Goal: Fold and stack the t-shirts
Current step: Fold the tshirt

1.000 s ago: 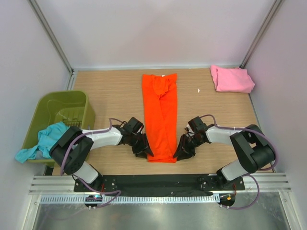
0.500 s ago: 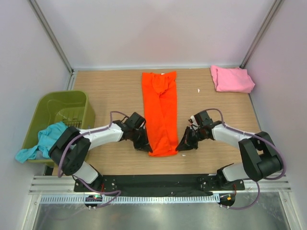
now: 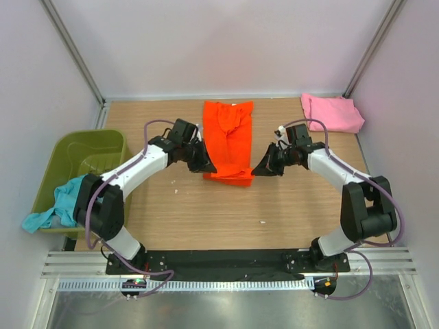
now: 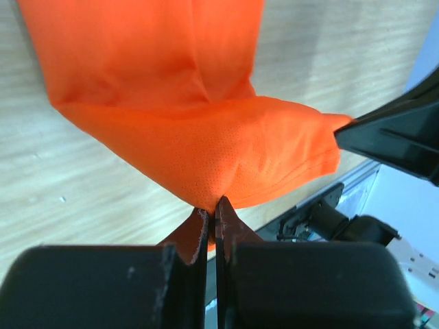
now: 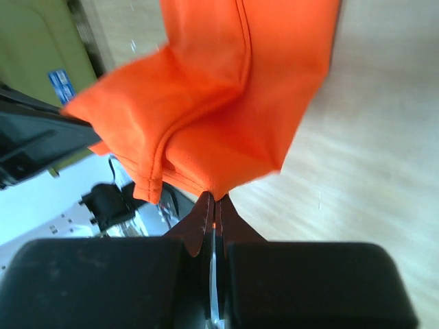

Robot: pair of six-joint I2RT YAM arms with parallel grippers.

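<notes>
My right gripper carries the orange t-shirt's corner outward onto the t-shirt's middle (image 3: pixel 240 139) (image 5: pixel 291 24) next, then my right gripper opens.
The orange t-shirt (image 3: pixel 229 133) lies as a long narrow strip in the middle of the table, its near end lifted and carried toward the far end. My left gripper (image 3: pixel 204 168) is shut on the near left corner of the orange t-shirt (image 4: pixel 199 157). My right gripper (image 3: pixel 258 170) is shut on the near right corner of the orange t-shirt (image 5: pixel 226 110). The pink t-shirt (image 3: pixel 330 112) lies folded at the far right corner. The teal t-shirt (image 3: pixel 60 203) hangs over the tub's near rim.
The olive-green tub (image 3: pixel 74 152) stands at the left edge of the table. The black base rail (image 3: pixel 226 259) runs along the near edge. White walls and metal posts close in the far side.
Both grippers have carried the near end of the orange t-shirt away from the bases, from the near edge to about mid-table, doubling the strip over itself.
</notes>
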